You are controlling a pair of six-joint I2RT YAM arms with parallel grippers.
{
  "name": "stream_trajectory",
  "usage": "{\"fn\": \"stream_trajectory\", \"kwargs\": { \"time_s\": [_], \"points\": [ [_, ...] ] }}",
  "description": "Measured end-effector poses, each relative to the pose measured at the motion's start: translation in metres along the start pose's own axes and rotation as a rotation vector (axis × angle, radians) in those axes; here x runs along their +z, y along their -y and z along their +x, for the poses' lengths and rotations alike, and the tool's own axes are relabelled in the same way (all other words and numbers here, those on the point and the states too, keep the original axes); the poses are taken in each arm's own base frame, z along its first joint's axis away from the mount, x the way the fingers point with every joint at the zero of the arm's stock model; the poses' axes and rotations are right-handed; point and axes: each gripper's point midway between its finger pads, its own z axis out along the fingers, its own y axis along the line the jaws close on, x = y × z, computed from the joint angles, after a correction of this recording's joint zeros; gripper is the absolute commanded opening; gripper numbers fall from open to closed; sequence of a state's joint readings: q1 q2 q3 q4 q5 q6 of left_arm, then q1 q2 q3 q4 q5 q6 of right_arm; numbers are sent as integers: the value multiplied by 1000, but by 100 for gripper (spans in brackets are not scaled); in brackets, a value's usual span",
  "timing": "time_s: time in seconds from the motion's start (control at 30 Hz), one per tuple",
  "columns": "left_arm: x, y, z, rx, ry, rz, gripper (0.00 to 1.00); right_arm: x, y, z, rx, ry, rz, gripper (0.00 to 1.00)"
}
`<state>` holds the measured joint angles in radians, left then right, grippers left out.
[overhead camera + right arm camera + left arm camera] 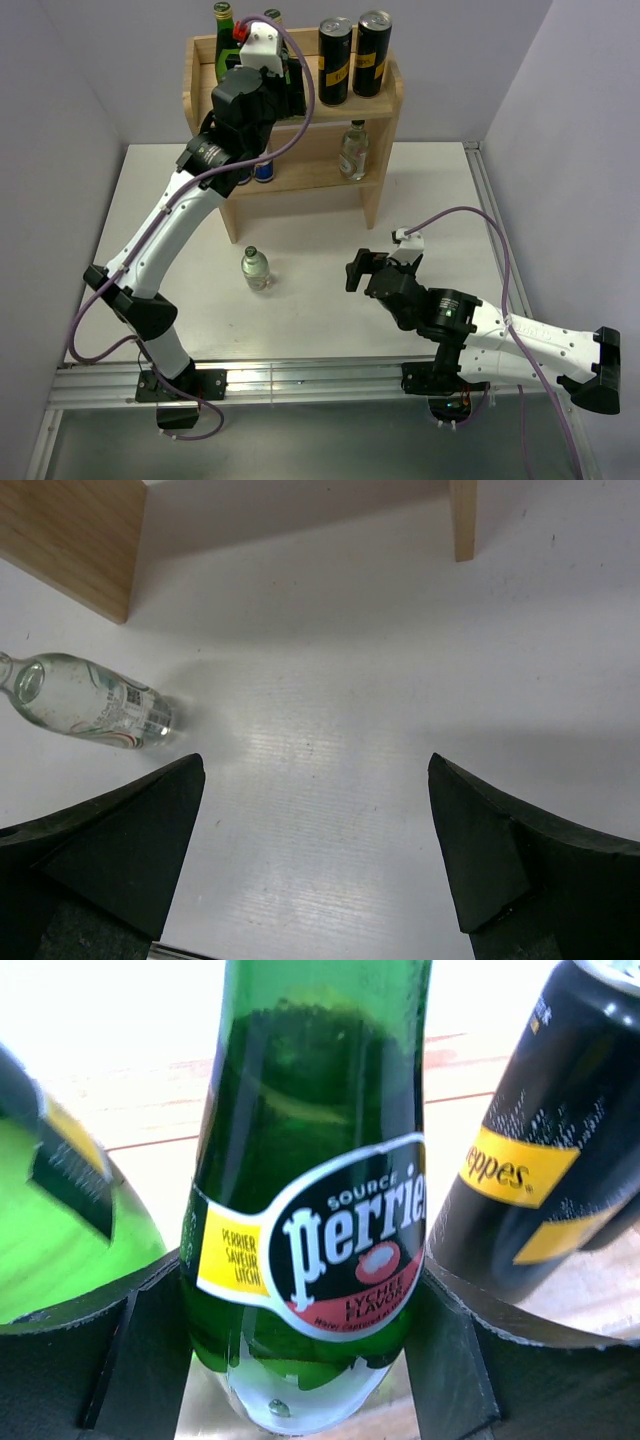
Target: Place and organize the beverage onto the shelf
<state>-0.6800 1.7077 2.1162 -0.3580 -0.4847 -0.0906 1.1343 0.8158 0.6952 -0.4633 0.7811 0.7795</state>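
Note:
Next, my left gripper will shift left in the top view to the shelf's top board (168,1175) beside the other green bottle, level, and release, as the bottles match.
My left gripper (300,1360) is shut on a green Perrier bottle (310,1160), one finger on each side of its lower body. In the top view that gripper (285,75) is over the top board of the light wood shelf (380,105), and the held bottle's cap (272,17) shows behind it. The bottle's base is close to the board; whether they touch, I cannot tell. My right gripper (315,830) hangs open over the table with nothing between its fingers. A small clear bottle (256,268) sits on the table in front of the shelf, left of my right gripper (358,270).
On the top board stand another green bottle (223,30) at the left and two black cans (335,60) at the right. The lower board holds a clear bottle (353,150) and two blue cans (264,172). Walls close in the table at left and right.

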Motion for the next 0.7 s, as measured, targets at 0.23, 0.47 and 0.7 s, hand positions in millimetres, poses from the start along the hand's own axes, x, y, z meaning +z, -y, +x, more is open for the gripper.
{"fn": "stream_trajectory", "kwargs": {
  "time_s": [0.23,0.47,0.7],
  "points": [
    [16,2,0,-14,24,-4,0,0,-1,0,-1,-1,-4,100],
    [25,-3,0,-22,42,-21,0,0,-1,0,-4,0,-5,100],
    [30,-21,-1,-23,59,-80,0,2,-2,2,-10,-4,-4,100]
  ]
}}
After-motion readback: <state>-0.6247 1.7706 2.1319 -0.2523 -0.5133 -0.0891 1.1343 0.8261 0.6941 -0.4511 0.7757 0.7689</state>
